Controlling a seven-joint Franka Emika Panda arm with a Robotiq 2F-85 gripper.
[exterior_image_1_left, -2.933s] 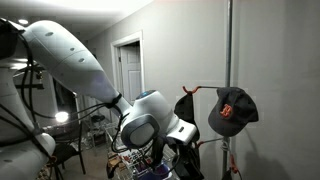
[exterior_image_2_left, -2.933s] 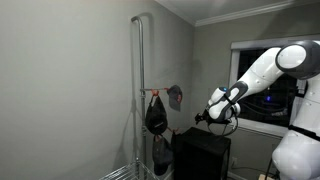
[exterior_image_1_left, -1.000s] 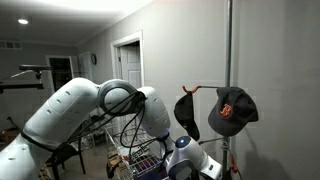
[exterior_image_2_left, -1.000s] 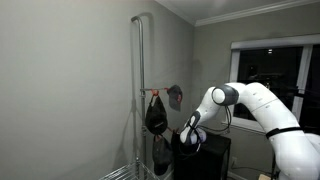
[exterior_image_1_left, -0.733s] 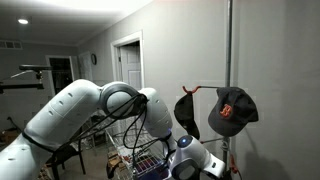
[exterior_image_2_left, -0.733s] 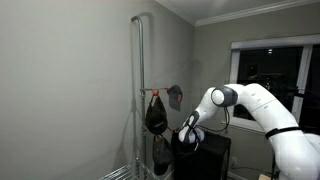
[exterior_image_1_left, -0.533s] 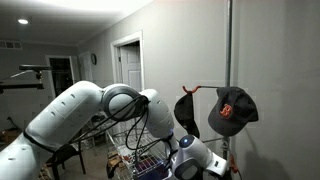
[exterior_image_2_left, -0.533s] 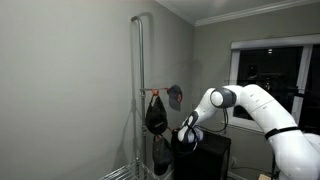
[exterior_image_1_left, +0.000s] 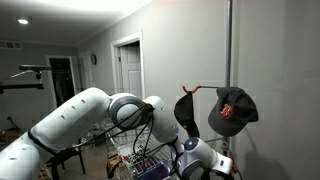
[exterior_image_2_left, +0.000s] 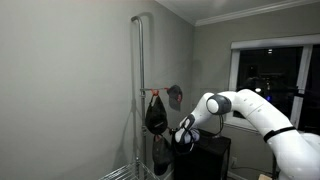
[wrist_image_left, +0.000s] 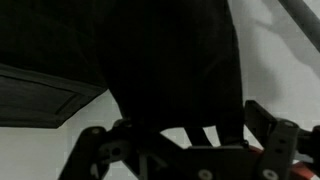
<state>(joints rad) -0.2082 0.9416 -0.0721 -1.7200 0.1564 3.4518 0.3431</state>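
The dark hanging fabric already reaches between my two fingertips. My gripper will stay in place next and close its wide-open fingers onto the fabric.
A metal pole rack (exterior_image_1_left: 229, 60) carries a dark cap with an orange logo (exterior_image_1_left: 232, 110) and a black cap (exterior_image_1_left: 186, 108) on its hooks. In both exterior views my gripper (exterior_image_2_left: 179, 134) sits low beside the rack, just below and next to the hanging black cap (exterior_image_2_left: 155, 115). In the wrist view a dark hanging fabric (wrist_image_left: 170, 60) fills most of the picture right in front of the gripper (wrist_image_left: 180, 135). The fingers (wrist_image_left: 268, 125) stand wide apart on either side of it, open and not closed on it. The dark fabric is a black cap hanging on the rack.
A grey cap (exterior_image_2_left: 175, 96) hangs on the far side of the pole (exterior_image_2_left: 138, 90). A black cabinet (exterior_image_2_left: 205, 155) stands under the arm. A wire basket (exterior_image_1_left: 140, 160) sits low near the rack, with a white door (exterior_image_1_left: 128, 65) behind and a dark window (exterior_image_2_left: 265, 70).
The arm has stretched lower and closer to the rack, bringing the gripper a little nearer the hanging caps. The jaws have stayed wide apart.
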